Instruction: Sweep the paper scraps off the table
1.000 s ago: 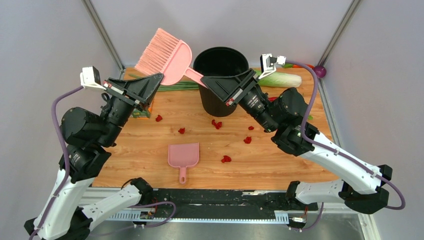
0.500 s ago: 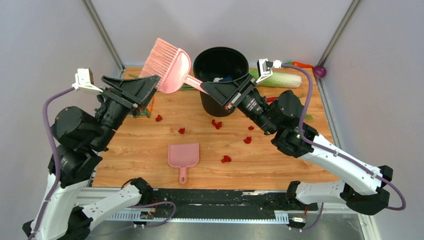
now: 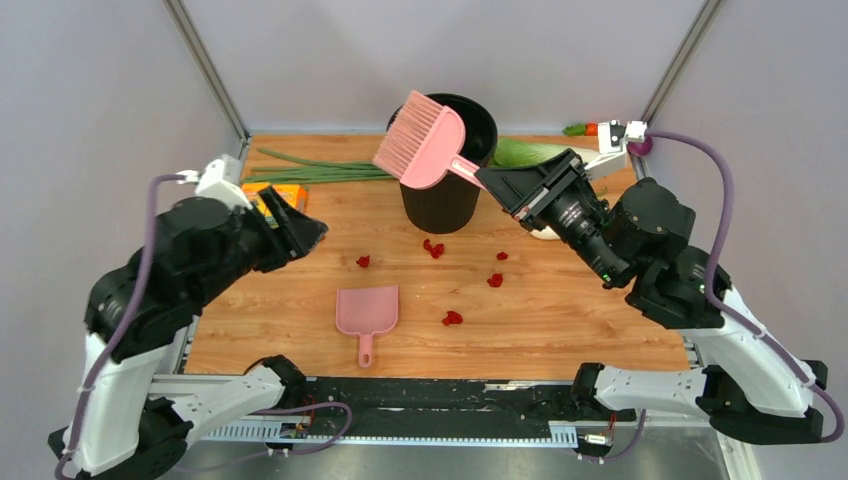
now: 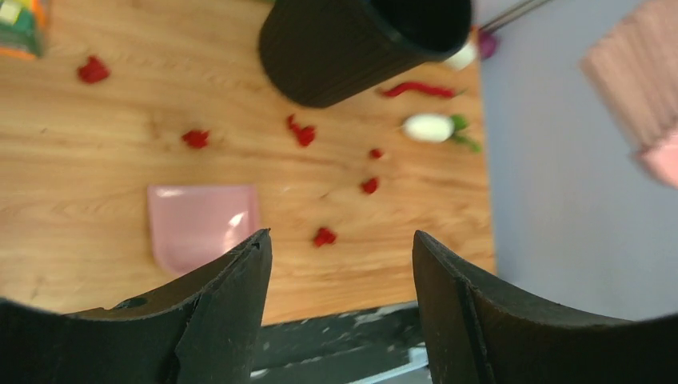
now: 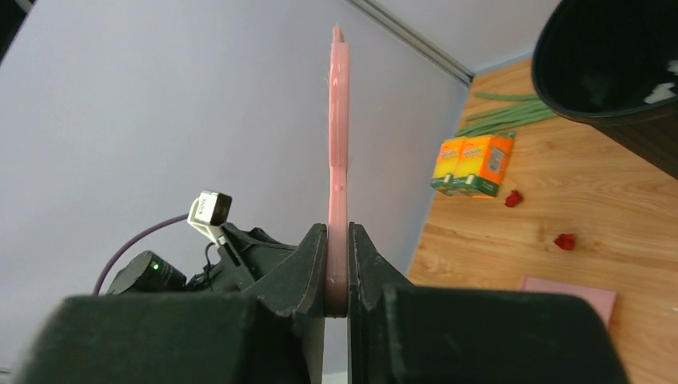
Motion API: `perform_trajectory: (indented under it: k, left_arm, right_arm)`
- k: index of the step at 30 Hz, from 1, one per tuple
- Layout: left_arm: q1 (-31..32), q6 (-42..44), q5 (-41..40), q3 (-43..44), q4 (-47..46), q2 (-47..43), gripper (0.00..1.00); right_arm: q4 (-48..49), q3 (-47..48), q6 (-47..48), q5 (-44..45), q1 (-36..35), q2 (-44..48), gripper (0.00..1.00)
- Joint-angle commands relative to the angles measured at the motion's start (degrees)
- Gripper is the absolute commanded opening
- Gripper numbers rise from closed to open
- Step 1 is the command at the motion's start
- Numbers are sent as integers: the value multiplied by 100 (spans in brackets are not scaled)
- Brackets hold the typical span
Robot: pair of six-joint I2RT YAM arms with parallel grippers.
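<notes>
My left gripper needs to move down, back and to the right in the top view onto the dustpan's handle [image 3: 366,348], because the handle is below it and nearer my base.
Several tiny red paper scraps [image 3: 452,318] [image 4: 324,236] [image 5: 564,241] lie scattered on the wood table [image 3: 560,320], between the black bin and a pink dustpan [image 3: 367,310] [image 4: 204,224]. My right gripper [image 3: 490,178] [image 5: 337,240] is shut on the handle of a pink brush [image 3: 425,143] [image 5: 338,160], holding it in the air in front of the bin's rim. My left gripper [image 3: 310,232] [image 4: 340,248] is open and empty, hovering above the table's left side, apart from the brush.
A black bin [image 3: 445,200] [image 4: 352,44] stands at the back centre. Green onions [image 3: 310,170] and an orange carton [image 3: 275,197] [image 5: 472,164] lie at the back left. A cabbage [image 3: 525,153] is at the back right, and a red chili [image 4: 420,89] beside the bin.
My left gripper has let go of the brush head, opened, and moved lower and toward the front. My right arm has swung the brush rightward in front of the bin.
</notes>
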State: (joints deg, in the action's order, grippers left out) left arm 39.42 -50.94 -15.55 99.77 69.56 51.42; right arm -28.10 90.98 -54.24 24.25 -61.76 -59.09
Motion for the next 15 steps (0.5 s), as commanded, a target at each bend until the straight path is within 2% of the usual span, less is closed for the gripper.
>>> perform_trajectory:
  k: [1, 9, 15]
  left_arm:
    - [13, 603, 149, -719, 1612, 290, 72]
    - [13, 638, 377, -2328, 1244, -264, 68]
    - [40, 594, 667, -3190, 1280, -430, 66]
  right_arm:
    - [-1627, 561, 273, 308, -12, -6, 0]
    - [-1996, 201, 353, 264, -12, 346, 0]
    - [-3893, 1280, 352, 493, -12, -347, 0]
